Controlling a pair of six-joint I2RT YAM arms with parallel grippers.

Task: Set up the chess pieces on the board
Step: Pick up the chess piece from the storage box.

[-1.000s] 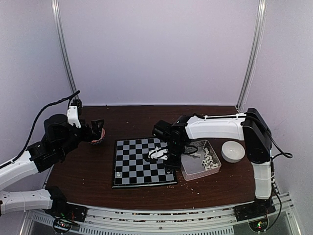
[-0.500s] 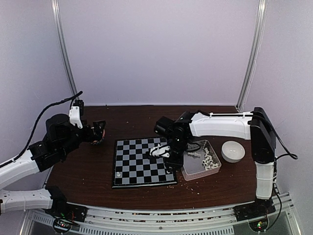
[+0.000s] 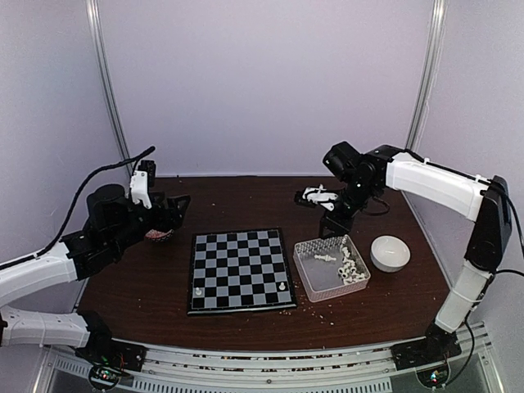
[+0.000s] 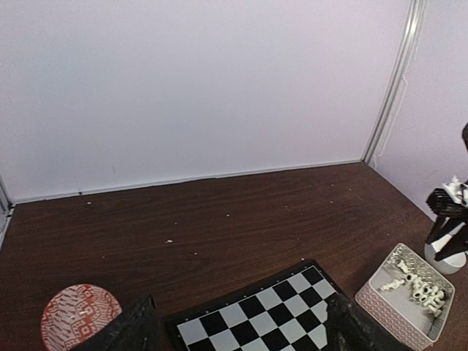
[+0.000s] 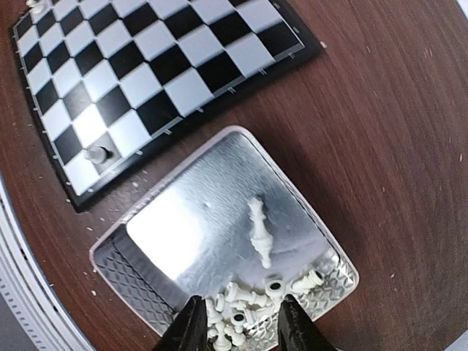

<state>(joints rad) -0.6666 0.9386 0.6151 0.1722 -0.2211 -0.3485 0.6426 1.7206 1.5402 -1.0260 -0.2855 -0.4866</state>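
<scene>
My right gripper should next go down into the tray (image 3: pixel 304 274) onto the lone chess piece's end nearest the heap. The bare bottom of the tray on both sides there leaves room for my fingers.
The board (image 3: pixel 239 270) lies flat mid-table with one white chess piece at its near left corner (image 3: pixel 197 290) and one at its near right corner (image 3: pixel 282 286). Several more chess pieces (image 3: pixel 352 266) lie in the clear tray (image 3: pixel 304 274) to its right. My right gripper (image 3: pixel 331 225) hangs open and empty above the tray's far side. In the right wrist view (image 5: pixel 238 325) it is over a heap of pieces (image 5: pixel 256 300), with one lying alone (image 5: pixel 259 230). My left gripper (image 3: pixel 176 205) is open and empty, raised left of the board (image 4: pixel 263 314).
A red patterned bowl (image 3: pixel 159 235) sits left of the board, below my left gripper. A white bowl (image 3: pixel 390 252) stands right of the tray. Pale crumbs lie along the board's near edge. The back wall and two metal posts close the far side.
My right gripper has lifted off the board's near right corner and swung back and right above the tray, leaving a piece standing there. My left arm has moved slightly sideways.
</scene>
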